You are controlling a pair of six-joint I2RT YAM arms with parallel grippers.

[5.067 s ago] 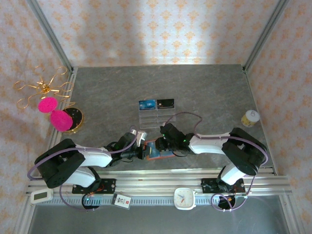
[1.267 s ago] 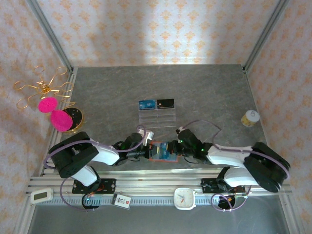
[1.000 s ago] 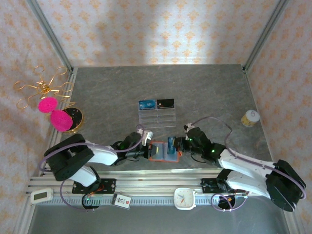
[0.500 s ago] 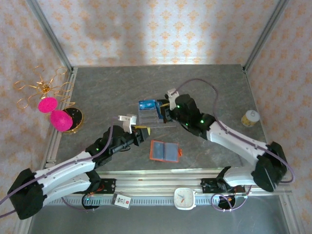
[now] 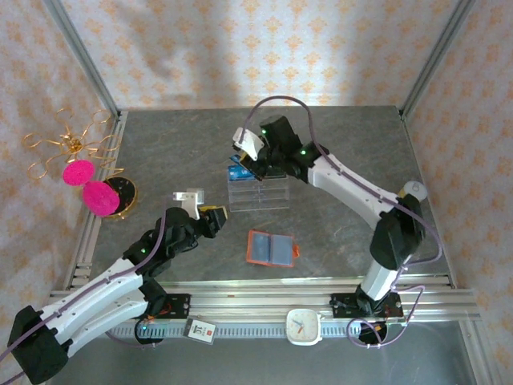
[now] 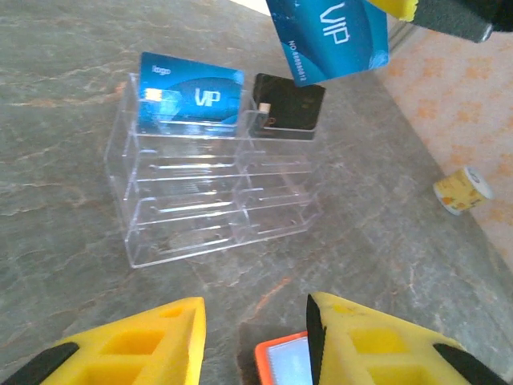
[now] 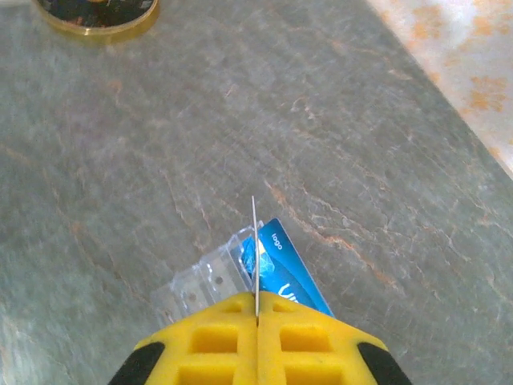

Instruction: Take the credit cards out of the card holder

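The blue card in my right gripper turns and comes down into the tray's back row beside the standing blue card next.
The orange card holder [image 5: 271, 249] lies open and flat near the table's front, its grey-blue lining up; one corner [image 6: 280, 365] shows between my left fingers. My left gripper [image 5: 212, 212] hovers open to its left with nothing between the jaws [image 6: 256, 337]. My right gripper [image 5: 252, 160] is shut on a blue credit card [image 6: 329, 36], seen edge-on [image 7: 254, 241], above the back left of a clear tray [image 6: 216, 192]. Another blue card [image 6: 191, 95] and a black card [image 6: 288, 104] stand in the tray's back row.
A gold stand with pink discs [image 5: 100, 196] sits at the left edge. A small yellow cup [image 5: 414, 190] stands at the right, and a white clock [image 5: 303, 326] is on the front rail. Walls close three sides.
My right gripper drew a blue card from the card holder and carried it back over the tray. My left gripper let go of the holder, opened and pulled back to the left.
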